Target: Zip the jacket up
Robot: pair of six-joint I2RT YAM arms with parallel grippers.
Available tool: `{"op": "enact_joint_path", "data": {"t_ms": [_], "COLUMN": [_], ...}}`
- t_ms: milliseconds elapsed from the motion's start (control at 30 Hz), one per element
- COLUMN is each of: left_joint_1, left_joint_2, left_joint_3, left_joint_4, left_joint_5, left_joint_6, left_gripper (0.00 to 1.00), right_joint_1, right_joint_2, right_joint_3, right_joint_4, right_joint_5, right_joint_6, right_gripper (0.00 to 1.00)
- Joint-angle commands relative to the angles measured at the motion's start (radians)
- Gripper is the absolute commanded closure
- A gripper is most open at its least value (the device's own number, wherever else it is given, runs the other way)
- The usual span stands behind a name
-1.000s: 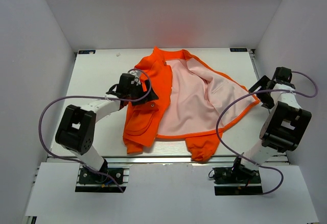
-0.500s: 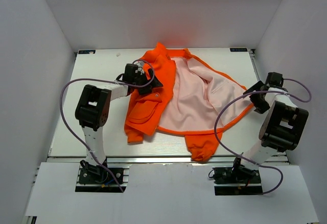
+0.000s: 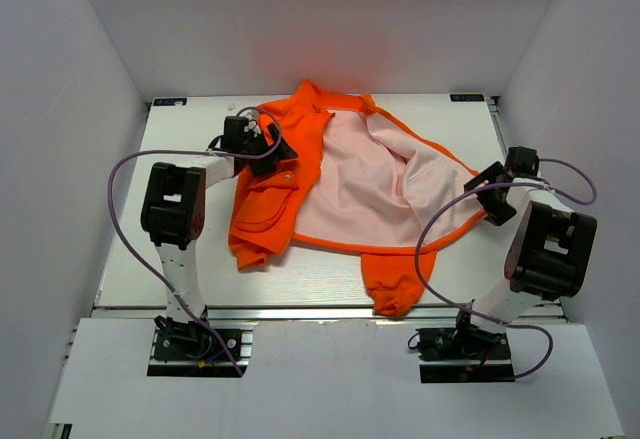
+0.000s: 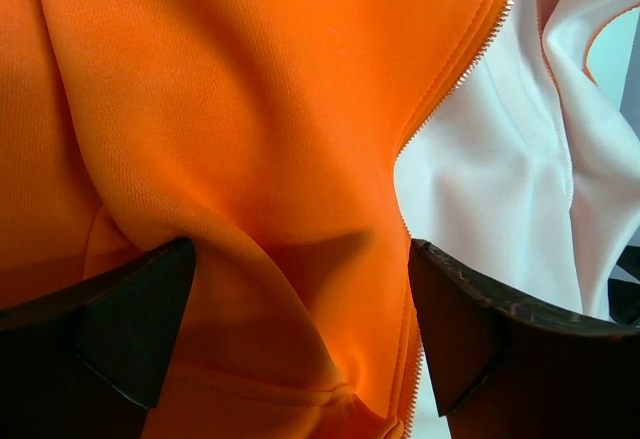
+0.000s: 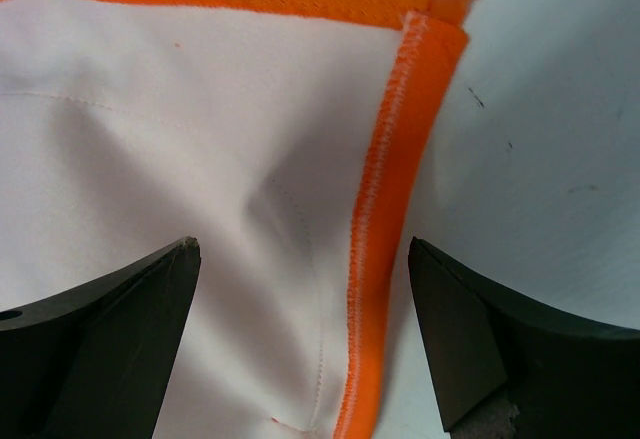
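The right gripper moves down slightly next and closes its fingers across the jacket's orange hem near the zipper-end corner [image 5: 375, 231], since that hem already runs between them.
The orange jacket [image 3: 268, 197] lies open on the table, its pale pink lining [image 3: 360, 179] facing up. My left gripper [image 3: 268, 146] is on the upper part of the jacket's left front panel. In the left wrist view it [image 4: 300, 334] is open, with a fold of orange fabric [image 4: 250, 139] between the fingers [image 4: 120, 329] and the zipper teeth [image 4: 455, 84] running beside it. My right gripper [image 3: 483, 192] is at the jacket's right edge. In the right wrist view it [image 5: 300, 334] is open, straddling the orange hem [image 5: 385, 229] and the lining [image 5: 180, 139].
The white table [image 3: 180, 249] is boxed in by white walls on the left, right and back. One orange sleeve [image 3: 395, 289] hangs towards the near edge. Purple cables [image 3: 125, 174] loop beside both arms.
My left gripper moved back and to the left, and the left front panel shifted left with it. My right gripper moved left onto the jacket's right edge.
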Motion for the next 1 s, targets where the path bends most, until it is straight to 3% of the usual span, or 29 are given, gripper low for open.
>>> {"op": "enact_joint_path", "data": {"t_ms": [0,200,400,600,667,700,733,967], "left_joint_1": [0.023,0.031,0.029,0.031,0.029,0.031,0.029,0.029], "left_joint_2": [0.04,-0.038,-0.257,-0.506,-0.562,-0.611,-0.634,-0.779], "left_joint_3": [0.041,0.011,-0.08,-0.215,-0.259,-0.268,-0.276,-0.316], "left_joint_4": [-0.069,-0.059,-0.016,-0.037,-0.048,-0.064,-0.072,-0.123], "left_joint_5": [-0.099,0.007,0.113,0.093,0.079,0.071,0.056,0.007], "left_joint_6": [0.08,0.091,0.077,0.066,0.063,0.069,0.072,0.068], "left_gripper": [0.02,0.02,0.02,0.02,0.02,0.02,0.02,0.02], "right_joint_1": [-0.003,-0.003,-0.014,-0.028,-0.031,-0.031,-0.031,-0.031], "right_joint_2": [-0.101,-0.061,0.008,0.034,0.04,0.039,0.037,-0.042], "right_joint_3": [-0.044,-0.072,-0.042,-0.057,-0.064,-0.069,-0.074,-0.081], "right_joint_4": [0.033,0.003,0.037,0.095,0.135,0.148,0.151,0.211], "right_joint_5": [0.057,0.092,0.11,0.104,0.094,0.091,0.094,0.072], "right_joint_6": [0.035,0.09,0.127,0.168,0.173,0.168,0.168,0.033], "right_gripper": [0.11,0.11,0.11,0.14,0.42,0.74,1.0,1.0]}}
